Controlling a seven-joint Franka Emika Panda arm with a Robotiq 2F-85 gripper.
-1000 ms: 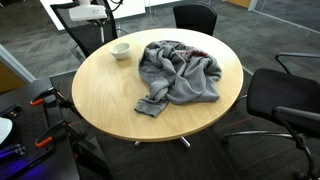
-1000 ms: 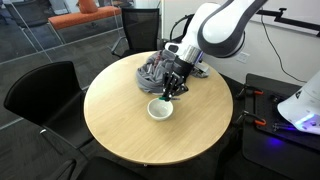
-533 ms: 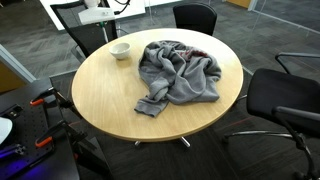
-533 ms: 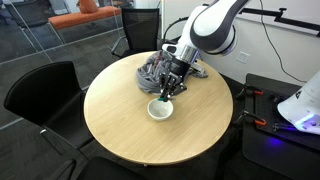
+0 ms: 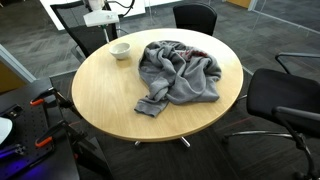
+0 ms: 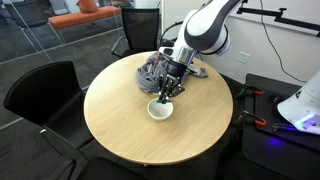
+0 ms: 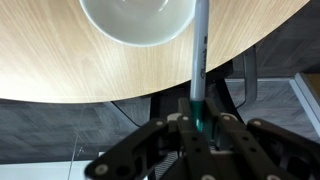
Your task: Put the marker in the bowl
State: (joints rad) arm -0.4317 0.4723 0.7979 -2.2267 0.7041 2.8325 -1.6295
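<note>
I should lower the marker [image 7: 198,55] and move it up and to the left in the wrist view, over the bowl's hollow [image 7: 140,12], and let it go there with my gripper, because it hangs by the bowl's rim.
My gripper [image 7: 199,122] is shut on a grey marker [image 7: 198,55] with a green band, held upright between the fingers. In the wrist view the marker's tip reaches past the rim of the white bowl [image 7: 136,20] on its right side. In an exterior view my gripper [image 6: 167,90] hangs just above the bowl [image 6: 160,109], close to its far edge, with the marker pointing down. The bowl [image 5: 120,50] also shows at the far left of the round table, and there the arm is mostly out of frame.
A crumpled grey garment [image 5: 178,72] lies across the middle of the round wooden table [image 5: 110,95], right behind the gripper in an exterior view [image 6: 155,68]. Black office chairs [image 6: 40,95] stand around the table. The table edge [image 7: 120,95] runs close below the bowl.
The arm has shifted slightly toward the bowl with the marker still gripped; the gripper now sits a little closer over the bowl's rim. Bowl and garment have not moved.
</note>
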